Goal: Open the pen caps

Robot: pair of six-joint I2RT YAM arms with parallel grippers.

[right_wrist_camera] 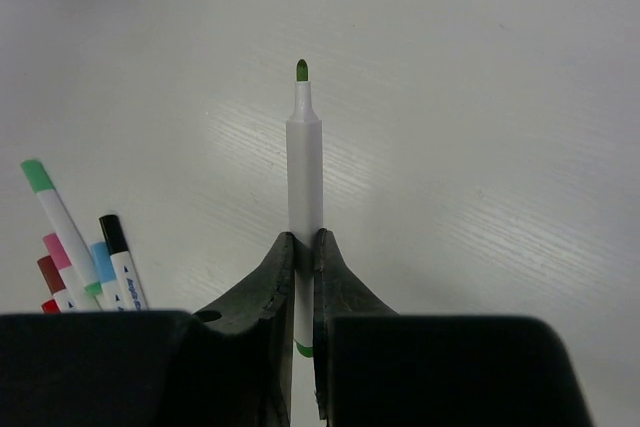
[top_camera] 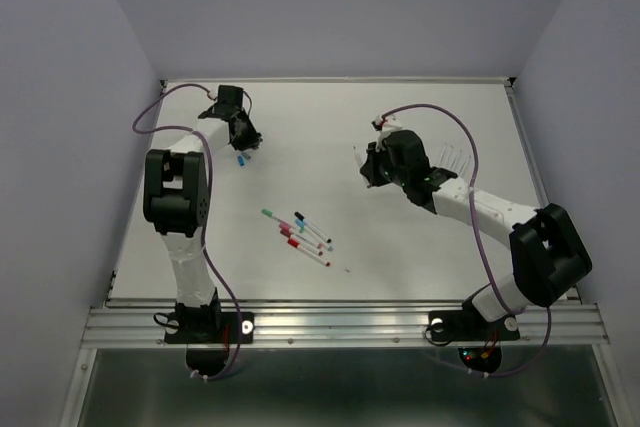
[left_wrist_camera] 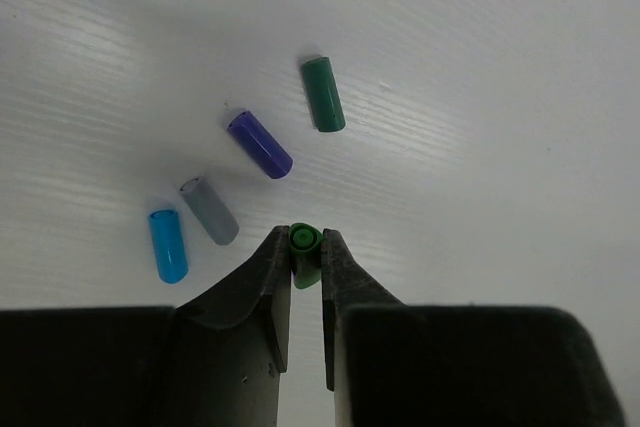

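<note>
I will swing my right gripper across and down to release the white pen beside the uncapped pens, on the right in the top view.
In the left wrist view my left gripper (left_wrist_camera: 305,244) is shut on a green pen cap (left_wrist_camera: 304,250), held just above the table. Loose caps lie beyond it: teal (left_wrist_camera: 323,94), purple (left_wrist_camera: 259,144), grey (left_wrist_camera: 209,210) and blue (left_wrist_camera: 168,245). In the right wrist view my right gripper (right_wrist_camera: 305,239) is shut on an uncapped white pen (right_wrist_camera: 304,162) with a green tip, pointing away. In the top view the left gripper (top_camera: 244,133) is left of centre and the right gripper (top_camera: 368,169) is right of centre. Several capped pens (top_camera: 300,233) lie mid-table.
The capped pens also show at the lower left of the right wrist view (right_wrist_camera: 75,252). A row of uncapped white pens (top_camera: 452,159) lies behind the right arm. The table's side rails and the grey walls bound the work area.
</note>
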